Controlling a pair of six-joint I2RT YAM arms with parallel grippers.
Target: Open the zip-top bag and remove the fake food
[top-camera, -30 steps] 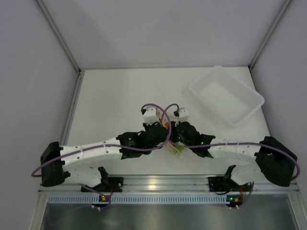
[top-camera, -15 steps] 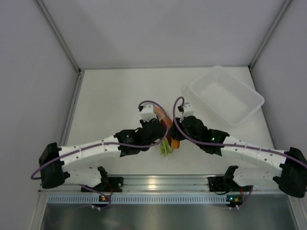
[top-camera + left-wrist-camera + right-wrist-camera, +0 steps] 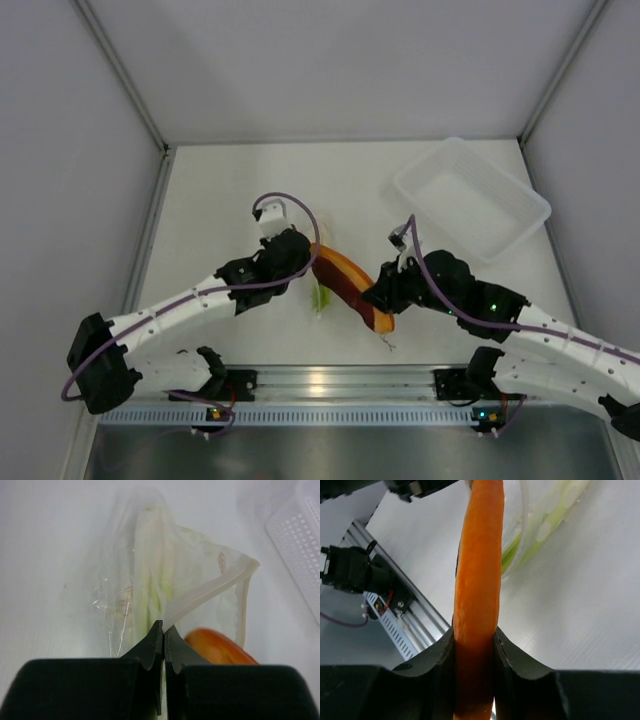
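Observation:
My right gripper should pull the wedge out of the bag's opening, then move it outward and down into the translucent tray, because the tray is empty.
The clear zip-top bag [image 3: 150,580] lies on the table with its mouth open. The pale green-yellow leafy stalk [image 3: 152,587] is inside it and also shows in the top view [image 3: 322,296]. My left gripper [image 3: 305,262] is shut on the bag's zip strip [image 3: 210,592]. My right gripper [image 3: 378,300] is shut on the curved orange and dark-red wedge [image 3: 350,285], which is mostly out of the bag; its far end is still at the bag's mouth. The wedge fills the right wrist view [image 3: 477,580] between the fingers [image 3: 517,655].
A rigid translucent rectangular tray [image 3: 470,198] stands at the back right, its perforated wall also in the left wrist view [image 3: 300,535]. The metal rail [image 3: 320,380] runs along the near table edge. White walls enclose the table on three sides.
My right gripper has pulled back to the right and drawn the orange wedge out of the bag. My left gripper has moved left and back, holding the bag's zip strip.

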